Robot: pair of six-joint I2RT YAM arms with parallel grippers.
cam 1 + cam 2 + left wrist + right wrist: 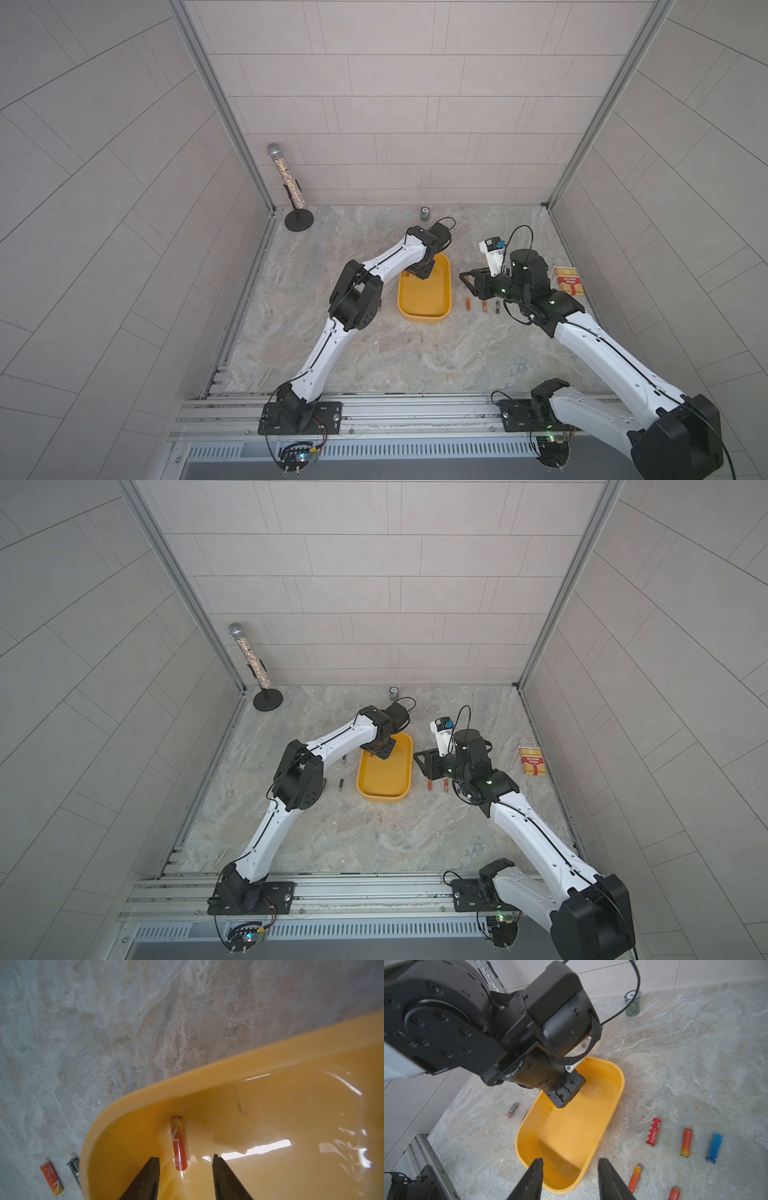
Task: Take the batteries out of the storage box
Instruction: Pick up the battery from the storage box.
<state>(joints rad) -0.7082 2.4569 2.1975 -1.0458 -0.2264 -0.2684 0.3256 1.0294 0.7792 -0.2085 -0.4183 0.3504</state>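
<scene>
The left gripper lowers its open fingers deeper into the box next and closes on the battery's long sides. The orange-red battery (179, 1146) points lengthwise between the fingers, below the gripper.
The yellow storage box (424, 309) (384, 791) lies mid-table. My left gripper (185, 1158) reaches down into its far left corner and stands open. One orange-red battery (178, 1142) lies on the box floor, its near end between the fingertips, ungripped. My right gripper (465, 284) (570, 1159) hangs open and empty just right of the box, pointing at it. Several batteries lie on the table right of the box: red (653, 1132), orange (686, 1142), blue (714, 1148). Others lie left of it, orange (52, 1178) and black (74, 1168).
A small silver can (424, 213) stands at the back wall. A red-and-yellow striped packet (568, 280) lies at the right wall. A glitter microphone on a stand (286, 178) fills the back left corner. A white camera mount (492, 253) sits on my right gripper.
</scene>
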